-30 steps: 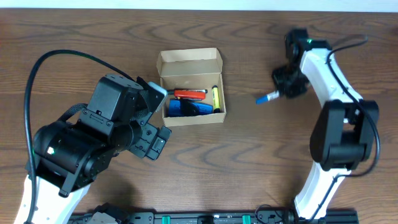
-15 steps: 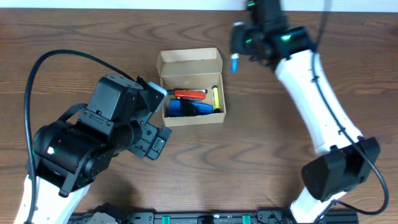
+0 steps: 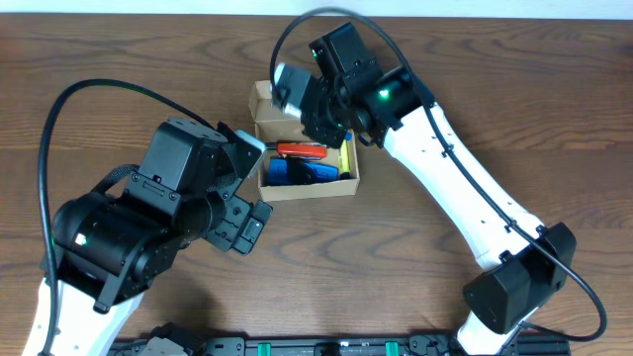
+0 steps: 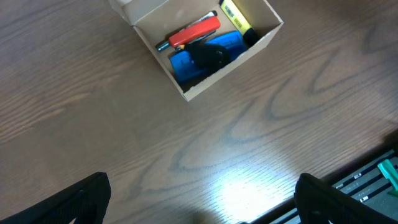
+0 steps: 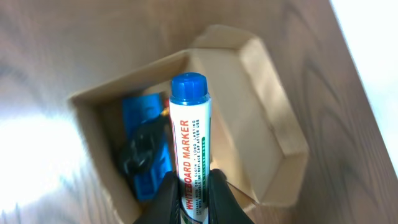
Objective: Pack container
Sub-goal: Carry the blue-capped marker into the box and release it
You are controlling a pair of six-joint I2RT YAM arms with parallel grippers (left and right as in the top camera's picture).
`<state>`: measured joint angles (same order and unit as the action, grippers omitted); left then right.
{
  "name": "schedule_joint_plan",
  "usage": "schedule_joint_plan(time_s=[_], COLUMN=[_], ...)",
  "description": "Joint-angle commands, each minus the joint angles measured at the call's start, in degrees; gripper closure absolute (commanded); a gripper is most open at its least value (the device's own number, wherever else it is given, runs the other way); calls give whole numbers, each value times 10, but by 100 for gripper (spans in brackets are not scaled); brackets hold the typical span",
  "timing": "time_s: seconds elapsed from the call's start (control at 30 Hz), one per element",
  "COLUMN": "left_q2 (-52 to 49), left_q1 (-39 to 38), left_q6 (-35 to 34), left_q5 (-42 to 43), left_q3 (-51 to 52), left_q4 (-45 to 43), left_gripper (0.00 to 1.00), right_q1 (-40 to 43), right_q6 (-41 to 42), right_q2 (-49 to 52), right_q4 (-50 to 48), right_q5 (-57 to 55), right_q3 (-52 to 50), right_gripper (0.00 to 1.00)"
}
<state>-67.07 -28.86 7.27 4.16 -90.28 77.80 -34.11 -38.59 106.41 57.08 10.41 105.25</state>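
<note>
The whiteboard marker hangs above, at an angle to the container's sides, so the right gripper should next turn and go down inside the container (image 3: 309,188), beside the blue item.
The container (image 3: 309,188) is a tan cardboard box with its flap lid open at the far side. Inside lie a red tool (image 3: 302,150), a yellow highlighter (image 3: 344,158) and a blue item (image 3: 295,174). My right gripper (image 3: 303,107) hovers over the box's far end, shut on a whiteboard marker (image 5: 189,140) with a blue cap (image 5: 188,87). In the right wrist view the marker points over the container (image 5: 273,134), held in the right gripper (image 5: 191,198). My left gripper (image 4: 202,214) stands open above bare table, with the container (image 4: 186,93) ahead of it.
The left arm's bulky wrist (image 3: 183,183) sits just left of the box. A black rail (image 3: 326,346) runs along the table's near edge. A white wall strip (image 5: 373,50) borders the table's far edge.
The right arm has swung from the table's right side leftward to above the box, carrying the blue-capped marker. The left arm has not moved.
</note>
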Motion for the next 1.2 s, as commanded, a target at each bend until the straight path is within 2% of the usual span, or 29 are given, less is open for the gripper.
schedule_joint_plan(time_s=[0.0, 0.2, 0.43, 0.83, 0.87, 0.93, 1.17], left_q2=[-1, -1, -1, -1, -1, -1, -1], left_q1=[3, 3, 3, 3, 3, 3, 3], left_q6=[-7, -6, -7, -6, -7, -7, -7], left_q5=[3, 3, 3, 3, 3, 3, 3], left_q3=[2, 2, 2, 2, 2, 2, 2], left_q4=[1, 1, 1, 1, 1, 1, 1], left_gripper=[5, 5, 5, 5, 5, 5, 5], right_q1=[-1, -1, -1, -2, -2, -2, 2], right_q6=[-123, -165, -169, -176, -173, -148, -56], right_q2=[10, 58, 124, 158, 158, 158, 116], right_q4=[14, 18, -1, -6, -8, -15, -12], right_q5=[56, 81, 87, 122, 123, 123, 120], right_q3=[4, 4, 4, 4, 4, 4, 23], right_gripper=[99, 99, 99, 98, 91, 67, 58])
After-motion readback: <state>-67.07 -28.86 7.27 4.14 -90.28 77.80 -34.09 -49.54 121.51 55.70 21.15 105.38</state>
